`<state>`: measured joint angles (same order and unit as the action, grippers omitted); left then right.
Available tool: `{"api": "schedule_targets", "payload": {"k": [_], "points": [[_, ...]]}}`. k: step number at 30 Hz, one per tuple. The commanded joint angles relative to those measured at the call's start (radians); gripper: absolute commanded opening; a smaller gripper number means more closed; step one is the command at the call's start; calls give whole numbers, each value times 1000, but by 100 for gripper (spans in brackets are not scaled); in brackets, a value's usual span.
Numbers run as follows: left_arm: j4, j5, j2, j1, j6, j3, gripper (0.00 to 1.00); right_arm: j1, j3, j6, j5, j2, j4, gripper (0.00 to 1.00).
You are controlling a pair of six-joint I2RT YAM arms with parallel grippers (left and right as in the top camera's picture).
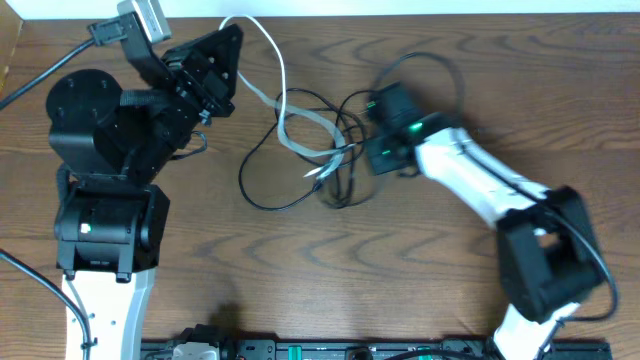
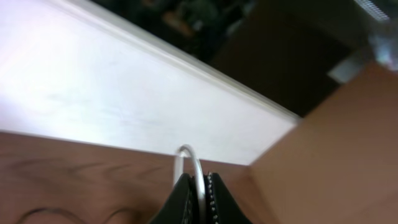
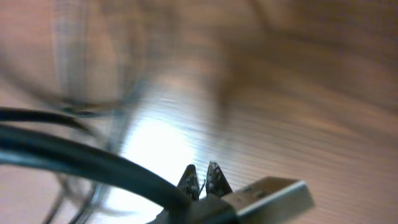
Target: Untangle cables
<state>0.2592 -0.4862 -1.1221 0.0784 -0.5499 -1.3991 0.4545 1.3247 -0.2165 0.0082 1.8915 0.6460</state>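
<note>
I need to pull the dark cable with my right gripper toward the right in the overhead view, onto bare tabletop, and release it, because the white cable runs into the tangle.
The cables lie tangled mid-table (image 1: 325, 150): several thin black cords in loops and one white cable (image 1: 281, 85). My left gripper (image 1: 232, 40) is at the far left of the table, shut on the white cable (image 2: 186, 155), which arcs up from its jaws (image 2: 199, 182) and runs down to the tangle. My right gripper (image 1: 362, 150) is at the right side of the tangle. Its jaws (image 3: 203, 177) are closed on a thin dark strand. A black cord (image 3: 81, 158) with a silver USB plug (image 3: 270, 196) lies across the front of the right wrist view.
The table's far edge and a white wall (image 2: 124, 93) are just beyond my left gripper. A brown cardboard surface (image 2: 348, 143) stands to its left. Thicker black cords (image 1: 30, 85) run from the left arm base. A black rail (image 1: 300, 350) lines the front edge.
</note>
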Motion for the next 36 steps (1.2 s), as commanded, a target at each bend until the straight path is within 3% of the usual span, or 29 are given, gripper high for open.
{"api": "schedule_targets", "payload": {"k": [1, 11, 21, 24, 28, 31, 33, 36], "points": [[53, 104, 5, -32, 138, -4, 7, -119, 2, -27, 257, -112, 65, 1], [217, 407, -43, -39, 281, -4, 7, -352, 2, -63, 299, -157, 197, 1], [261, 740, -60, -39, 260, -4, 8, -508, 2, -210, 388, -157, 288, 1], [260, 750, -60, -39, 253, -4, 7, -569, 2, -224, 357, -157, 304, 1], [257, 756, -60, -39, 119, -4, 8, -624, 2, -195, 240, -157, 292, 1], [229, 646, -60, -39, 50, -4, 7, -632, 2, -166, 217, -158, 276, 1], [208, 607, -59, -38, 50, -4, 7, -632, 2, -145, 224, -158, 268, 1], [179, 660, -54, -48, 50, -4, 7, -651, 2, -159, 288, -158, 270, 1]]}}
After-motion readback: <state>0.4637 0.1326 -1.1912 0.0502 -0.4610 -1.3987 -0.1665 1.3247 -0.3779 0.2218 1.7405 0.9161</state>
